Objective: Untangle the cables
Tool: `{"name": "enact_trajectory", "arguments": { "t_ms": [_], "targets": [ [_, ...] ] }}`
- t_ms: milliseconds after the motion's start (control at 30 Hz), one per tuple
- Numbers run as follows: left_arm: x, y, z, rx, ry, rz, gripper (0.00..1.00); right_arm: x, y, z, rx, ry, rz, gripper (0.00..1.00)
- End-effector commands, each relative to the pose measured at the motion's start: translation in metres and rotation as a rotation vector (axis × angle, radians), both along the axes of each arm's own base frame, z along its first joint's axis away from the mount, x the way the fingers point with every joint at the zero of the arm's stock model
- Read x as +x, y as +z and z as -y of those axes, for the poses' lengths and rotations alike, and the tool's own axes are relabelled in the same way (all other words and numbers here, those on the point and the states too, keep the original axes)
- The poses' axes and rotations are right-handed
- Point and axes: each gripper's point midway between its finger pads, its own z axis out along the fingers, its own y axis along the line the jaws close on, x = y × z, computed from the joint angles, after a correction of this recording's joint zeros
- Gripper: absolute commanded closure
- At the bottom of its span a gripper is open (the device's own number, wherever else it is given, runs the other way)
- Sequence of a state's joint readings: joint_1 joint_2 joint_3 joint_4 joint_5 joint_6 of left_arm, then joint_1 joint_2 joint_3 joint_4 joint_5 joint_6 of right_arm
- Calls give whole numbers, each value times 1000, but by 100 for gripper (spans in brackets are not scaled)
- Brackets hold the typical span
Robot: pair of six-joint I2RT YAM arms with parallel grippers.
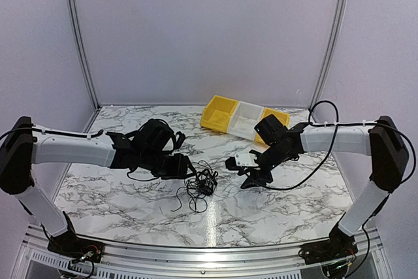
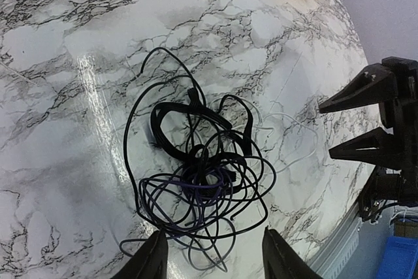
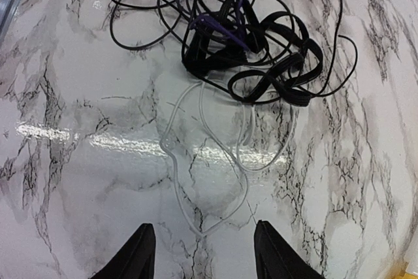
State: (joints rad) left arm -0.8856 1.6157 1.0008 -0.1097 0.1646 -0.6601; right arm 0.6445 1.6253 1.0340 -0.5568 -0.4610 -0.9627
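The outer end of the white cable's loop (image 3: 206, 230) is clear of the dark cables, so my right gripper needs to go down and gently toward the tangle onto that end.
The cables (image 1: 201, 186) lie in a small tangle of thin black and purplish loops on the marble table, between my two grippers. My left gripper (image 1: 179, 166) is at the tangle's left edge. In the left wrist view it (image 2: 213, 231) stands open, with the nearest loops of the cables (image 2: 202, 174) lying between its fingers. My right gripper (image 1: 251, 178) hangs open just right of the tangle, holding nothing. In the right wrist view it (image 3: 202, 224) is over a thin white cable (image 3: 175, 175) that trails from the dark tangle (image 3: 248, 37). The right gripper's open fingers also show in the left wrist view (image 2: 325, 130).
A row of bins stands at the back right: a yellow bin (image 1: 220, 112), a white bin (image 1: 247, 120) and a second yellow bin (image 1: 277, 119) partly behind the right arm. The table's metal front edge (image 2: 339, 246) runs close to the tangle.
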Motion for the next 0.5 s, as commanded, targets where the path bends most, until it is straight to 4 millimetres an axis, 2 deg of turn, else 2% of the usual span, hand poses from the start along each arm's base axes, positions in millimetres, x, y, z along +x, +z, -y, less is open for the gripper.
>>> {"name": "enact_trajectory", "arguments": {
  "t_ms": [0,100,200,300,367,467],
  "targets": [
    [0,16,-1,-21,17,21,48,9,-12,-8,-14,15,37,50],
    [1,19,-1,-24,19,31,48,5,-21,-9,-37,42,35,58],
    [2,18,2,-20,5,34,48,7,-19,-13,-28,25,36,73],
    [2,17,9,-21,-22,33,48,9,-6,-21,-2,18,26,97],
    [3,24,14,-18,-42,71,48,8,18,-30,35,20,16,100],
    [0,58,25,-5,-101,266,43,14,79,-49,142,8,16,100]
  ]
}}
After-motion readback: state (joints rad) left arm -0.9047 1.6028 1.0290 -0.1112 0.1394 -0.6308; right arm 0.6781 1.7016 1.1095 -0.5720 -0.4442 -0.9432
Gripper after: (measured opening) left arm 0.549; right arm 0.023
